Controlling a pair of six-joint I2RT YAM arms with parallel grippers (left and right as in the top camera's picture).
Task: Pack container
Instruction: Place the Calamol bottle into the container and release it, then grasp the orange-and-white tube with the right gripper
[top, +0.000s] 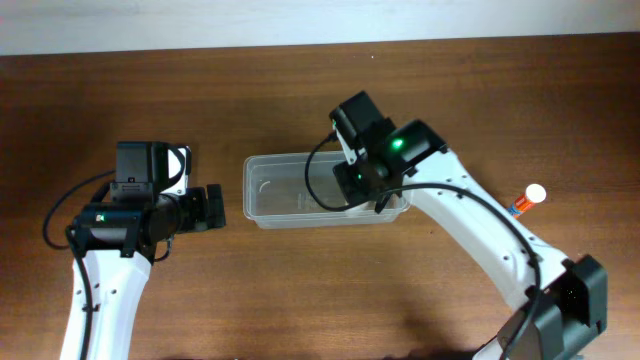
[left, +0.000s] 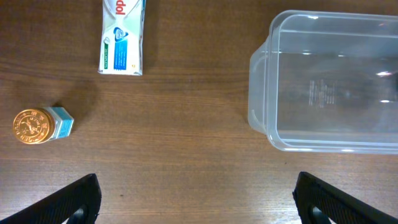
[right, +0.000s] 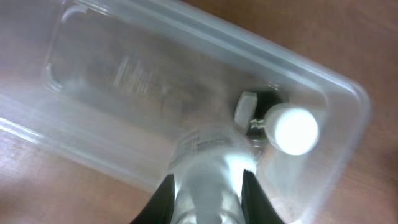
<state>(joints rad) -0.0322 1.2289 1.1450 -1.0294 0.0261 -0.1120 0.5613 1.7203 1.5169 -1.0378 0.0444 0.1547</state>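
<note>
My right gripper holds the white bottle. It will next lower the bottle deeper into the tub, then open beside the white-topped thing.
The container (top: 280, 192) is a clear plastic tub in the middle of the table. It also shows in the left wrist view (left: 329, 87) and the right wrist view (right: 124, 74). My right gripper (top: 375, 188) is at the tub's right end. In its wrist view the right gripper (right: 208, 193) is shut on a white bottle (right: 211, 162) with a white cap (right: 292, 129), which reaches down inside the tub. My left gripper (top: 215, 207) is open and empty just left of the tub; its wrist view shows the left gripper (left: 199, 205) over bare wood.
A white toothpaste box (left: 122, 37) and a small jar with a gold lid (left: 40, 124) lie left of the tub. The box shows partly under the left arm (top: 181, 165). A white-capped orange stick (top: 527, 200) lies at the far right.
</note>
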